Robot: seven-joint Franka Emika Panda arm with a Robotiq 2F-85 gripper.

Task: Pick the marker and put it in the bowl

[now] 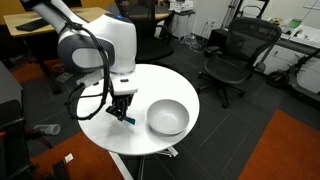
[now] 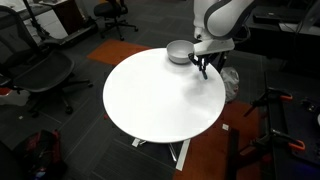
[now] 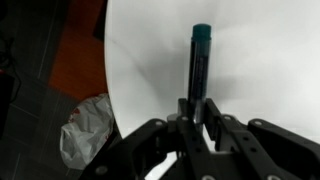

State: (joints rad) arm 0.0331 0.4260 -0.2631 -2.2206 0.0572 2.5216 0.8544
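The marker [image 3: 199,62] hangs low beside the bowl's rim, so my gripper will rise, cross over the bowl's open middle, go down and release it.
My gripper [image 3: 197,108] is shut on the marker [image 3: 199,62], a slim dark stick with a teal end that juts out from between the fingers over the white table. In an exterior view my gripper [image 1: 121,108] hangs just above the round table with the marker's teal tip [image 1: 127,118] jutting out to one side, a short way beside the light grey-white bowl [image 1: 167,117]. In the opposite exterior view my gripper [image 2: 205,66] is near the table's far edge, next to the bowl [image 2: 180,51].
The round white table [image 2: 160,95] stands on a pedestal. Black office chairs [image 1: 235,55] and desks surround it. A crumpled white bag [image 3: 88,125] lies on the floor beside the table's edge. An orange carpet patch [image 1: 290,150] lies nearby.
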